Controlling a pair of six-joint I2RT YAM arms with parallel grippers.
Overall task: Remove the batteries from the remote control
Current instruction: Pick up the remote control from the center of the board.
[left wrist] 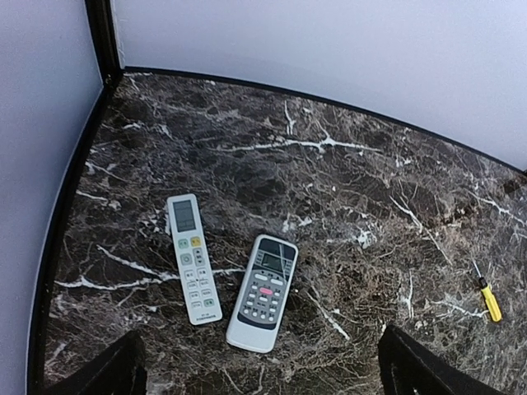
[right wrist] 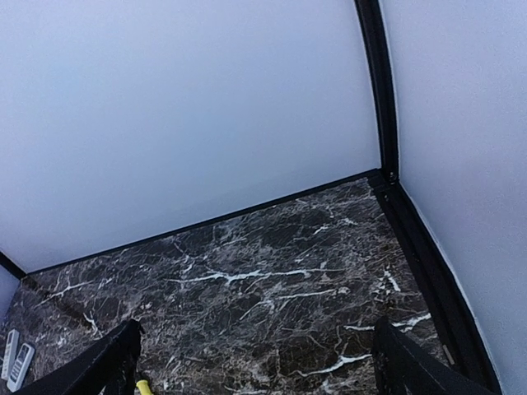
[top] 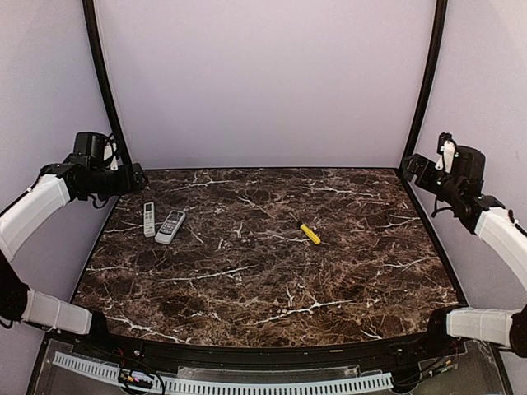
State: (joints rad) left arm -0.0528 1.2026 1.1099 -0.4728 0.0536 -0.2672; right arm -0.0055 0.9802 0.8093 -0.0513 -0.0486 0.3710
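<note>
The slim white remote is below my left gripper and is narrow enough to fit between its open fingers, so next the gripper will lower them on both sides of the remote's middle button rows.
Two remotes lie face up, side by side, at the table's far left: a slim white one (top: pixel 149 219) (left wrist: pixel 193 257) and a wider grey one (top: pixel 170 226) (left wrist: pixel 262 292). They show small in the right wrist view (right wrist: pixel 15 360). No batteries show; they are hidden or out of view. My left gripper (top: pixel 136 176) (left wrist: pixel 259 370) hangs open and empty high above the remotes. My right gripper (top: pixel 412 167) (right wrist: pixel 255 362) is open and empty, high at the far right corner.
A yellow-handled screwdriver (top: pixel 310 234) (left wrist: pixel 489 299) (right wrist: pixel 142 385) lies near the middle of the dark marble table (top: pixel 272 280). Pale walls and black frame posts (top: pixel 103 78) enclose the table at the back and sides.
</note>
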